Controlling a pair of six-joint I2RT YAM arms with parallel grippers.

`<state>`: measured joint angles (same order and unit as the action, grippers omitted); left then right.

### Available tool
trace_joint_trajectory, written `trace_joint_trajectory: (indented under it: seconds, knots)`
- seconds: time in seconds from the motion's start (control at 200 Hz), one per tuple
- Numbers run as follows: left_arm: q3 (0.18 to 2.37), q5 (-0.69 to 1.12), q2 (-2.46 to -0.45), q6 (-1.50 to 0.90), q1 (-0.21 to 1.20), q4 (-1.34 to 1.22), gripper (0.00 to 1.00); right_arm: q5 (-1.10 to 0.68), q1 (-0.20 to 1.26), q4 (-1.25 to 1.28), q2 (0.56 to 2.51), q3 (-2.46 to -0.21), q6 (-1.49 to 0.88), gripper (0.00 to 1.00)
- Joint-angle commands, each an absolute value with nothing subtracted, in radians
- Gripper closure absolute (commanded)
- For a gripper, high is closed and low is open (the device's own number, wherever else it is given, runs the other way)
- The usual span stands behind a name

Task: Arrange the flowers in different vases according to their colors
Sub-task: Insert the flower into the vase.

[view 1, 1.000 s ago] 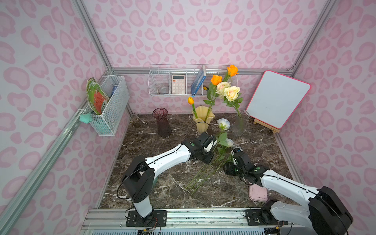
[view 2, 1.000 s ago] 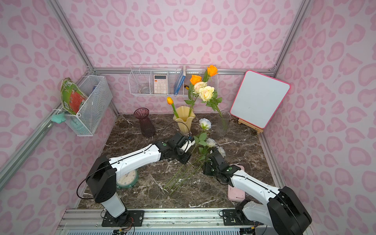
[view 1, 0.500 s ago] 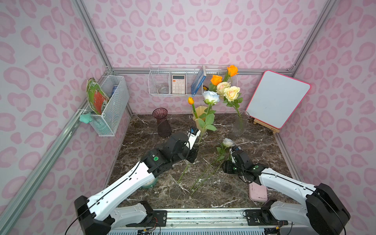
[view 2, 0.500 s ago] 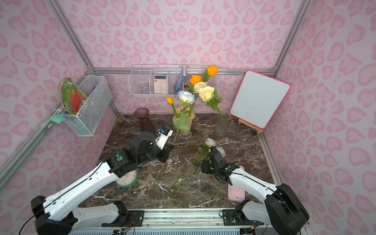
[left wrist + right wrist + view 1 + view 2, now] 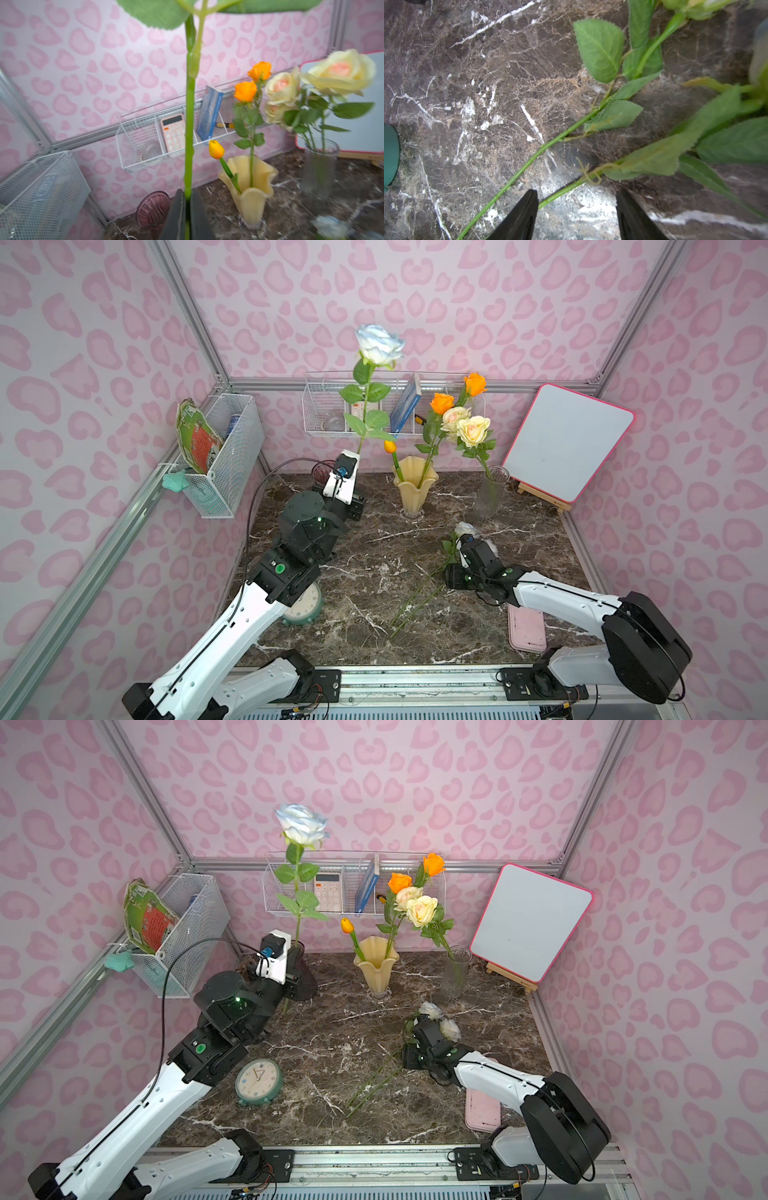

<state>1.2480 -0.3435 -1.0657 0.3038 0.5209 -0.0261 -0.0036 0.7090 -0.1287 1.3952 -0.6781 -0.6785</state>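
The other vases hold other colors, so my left gripper will carry the white-bluish rose's stem outward over the dark purple vase's opening (image 5: 323, 471) (image 5: 153, 208), then lower and release it.
My left gripper (image 5: 188, 207) is shut on the stem of a white-bluish rose (image 5: 380, 344), held upright in both top views. It is at the back left, right by the dark purple vase (image 5: 153, 209), which the wrist mostly hides in a top view (image 5: 321, 471). The creamy yellow vase (image 5: 414, 489) holds two orange roses (image 5: 441, 403) and an orange tulip bud (image 5: 389, 445). The clear glass vase (image 5: 490, 493) holds cream-yellow roses (image 5: 473, 430). Two white roses (image 5: 430, 1009) lie on the table. My right gripper (image 5: 577, 207) stands open just above their stems (image 5: 560, 192), one stem between its fingers.
A green alarm clock (image 5: 258, 1080) lies front left beside the left arm. A pink flat case (image 5: 527, 628) lies front right. A whiteboard on an easel (image 5: 567, 439) leans at the back right. White wire baskets hang on the left wall (image 5: 224, 464) and back wall (image 5: 332, 414).
My left arm has lifted the white-bluish rose out of the pile and carried it up and back-left to the purple vase. The right gripper has stayed low over the two stems left on the table.
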Motion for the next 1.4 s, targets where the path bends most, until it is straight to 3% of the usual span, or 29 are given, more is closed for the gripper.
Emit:
trace_joint_trajectory:
  seconds: [0.0, 0.406, 0.756, 1.032, 1.398]
  knots:
    - [1.299, -0.251, -1.124, 0.323, 0.432, -0.176, 1.0, -0.009, 0.719, -0.107, 1.436, -0.709, -0.662, 0.38]
    - [1.434, 0.053, -1.415, 0.072, 0.144, -0.378, 1.0, -0.025, 0.721, -0.113, 1.512, -0.778, -0.632, 0.38]
    - [1.506, 0.088, -1.627, 0.034, 0.1, -0.552, 1.0, -0.057, 0.721, -0.127, 1.451, -0.716, -0.658, 0.38]
    - [1.398, 0.072, -1.674, 0.04, 0.08, -0.62, 1.0, -0.12, 0.725, -0.195, 1.336, -0.661, -0.698, 0.37]
    - [1.242, 0.052, -1.692, 0.046, 0.077, -0.715, 1.0, -0.057, 0.742, -0.351, 1.16, -0.563, -0.783, 0.39]
